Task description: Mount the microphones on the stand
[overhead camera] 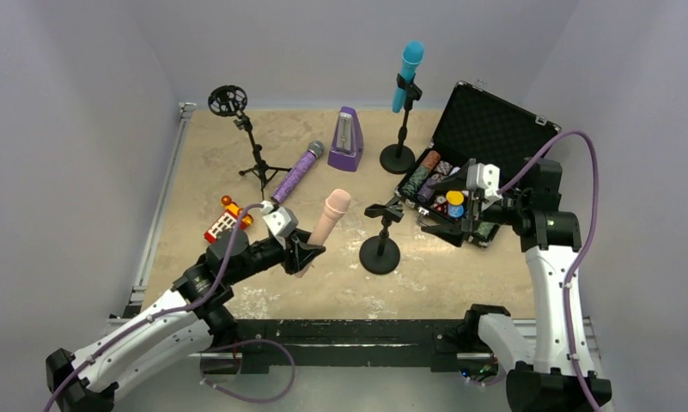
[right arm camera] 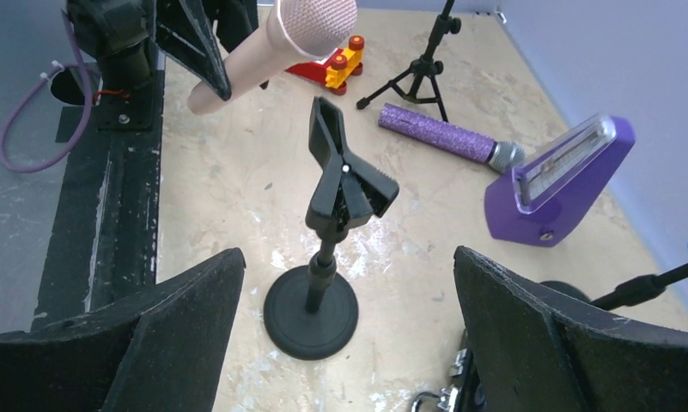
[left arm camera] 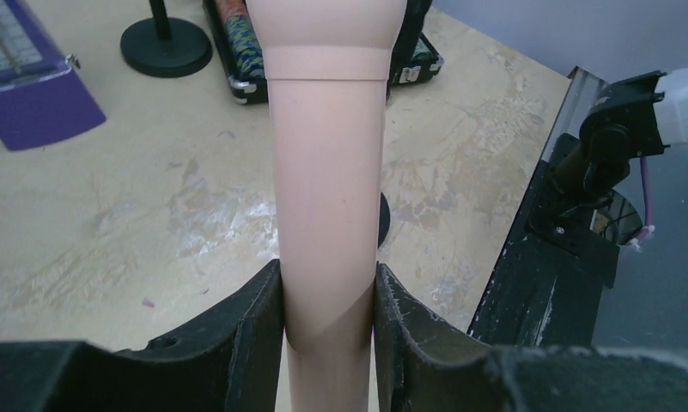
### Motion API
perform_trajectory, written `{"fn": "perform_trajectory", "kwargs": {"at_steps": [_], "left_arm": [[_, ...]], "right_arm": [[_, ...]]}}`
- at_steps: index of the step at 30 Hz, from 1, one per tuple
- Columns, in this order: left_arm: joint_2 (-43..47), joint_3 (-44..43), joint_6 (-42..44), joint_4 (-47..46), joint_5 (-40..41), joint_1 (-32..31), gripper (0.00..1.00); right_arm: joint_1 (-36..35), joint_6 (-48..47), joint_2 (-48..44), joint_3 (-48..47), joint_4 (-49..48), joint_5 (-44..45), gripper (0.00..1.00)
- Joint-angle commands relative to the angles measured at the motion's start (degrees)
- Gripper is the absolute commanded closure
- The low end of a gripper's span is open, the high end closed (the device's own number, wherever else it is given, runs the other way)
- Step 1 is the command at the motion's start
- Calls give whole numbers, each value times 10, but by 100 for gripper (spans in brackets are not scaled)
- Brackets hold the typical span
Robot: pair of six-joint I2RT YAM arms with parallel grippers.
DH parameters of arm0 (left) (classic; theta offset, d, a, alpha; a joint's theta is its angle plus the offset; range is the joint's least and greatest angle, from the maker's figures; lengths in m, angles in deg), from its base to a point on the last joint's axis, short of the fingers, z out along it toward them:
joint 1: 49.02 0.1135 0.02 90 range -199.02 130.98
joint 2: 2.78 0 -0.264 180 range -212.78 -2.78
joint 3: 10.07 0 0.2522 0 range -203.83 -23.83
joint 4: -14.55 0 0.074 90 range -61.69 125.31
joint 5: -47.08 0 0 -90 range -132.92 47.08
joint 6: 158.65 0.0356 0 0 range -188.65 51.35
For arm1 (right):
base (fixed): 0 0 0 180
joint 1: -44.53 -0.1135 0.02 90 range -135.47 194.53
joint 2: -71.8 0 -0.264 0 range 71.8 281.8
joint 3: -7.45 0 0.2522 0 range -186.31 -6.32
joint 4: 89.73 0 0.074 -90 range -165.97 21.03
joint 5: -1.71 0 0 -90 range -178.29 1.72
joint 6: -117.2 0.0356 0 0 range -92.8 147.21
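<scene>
My left gripper will carry the pink microphone's handle to the right in the top view into the black clip [overhead camera: 383,211] and release, since the clip stands empty there.
My left gripper [overhead camera: 306,253] is shut on the lower shaft of the pale pink microphone [overhead camera: 330,216], holding it tilted above the table just left of an empty round-base stand [overhead camera: 381,236] with a black clip. The wrist view shows its jaws pressed on the pink shaft [left arm camera: 327,172]. My right gripper [overhead camera: 443,227] is open and empty to the right of that stand [right arm camera: 340,184]. The cyan-blue microphone [overhead camera: 408,73] sits in a stand at the back. The glittery purple microphone [overhead camera: 295,174] lies on the table beside a tripod stand [overhead camera: 241,129].
A purple metronome [overhead camera: 348,139] stands at the back centre. An open black case [overhead camera: 473,129] with small items lies at the right, close under my right gripper. A red and yellow toy [overhead camera: 227,221] lies at the left.
</scene>
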Motion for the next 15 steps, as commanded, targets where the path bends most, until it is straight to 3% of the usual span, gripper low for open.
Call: {"fn": "perform_trajectory", "kwargs": {"at_steps": [1, 11, 15], "left_arm": [[-47, -47, 71, -136, -94, 2, 100], [-126, -38, 64, -287, -125, 3, 100], [-132, -28, 60, -320, -114, 3, 100]], "right_arm": [[-10, -113, 34, -95, 140, -7, 5], [-135, -114, 142, -198, 147, 76, 4], [-171, -153, 205, -237, 201, 86, 4]]}}
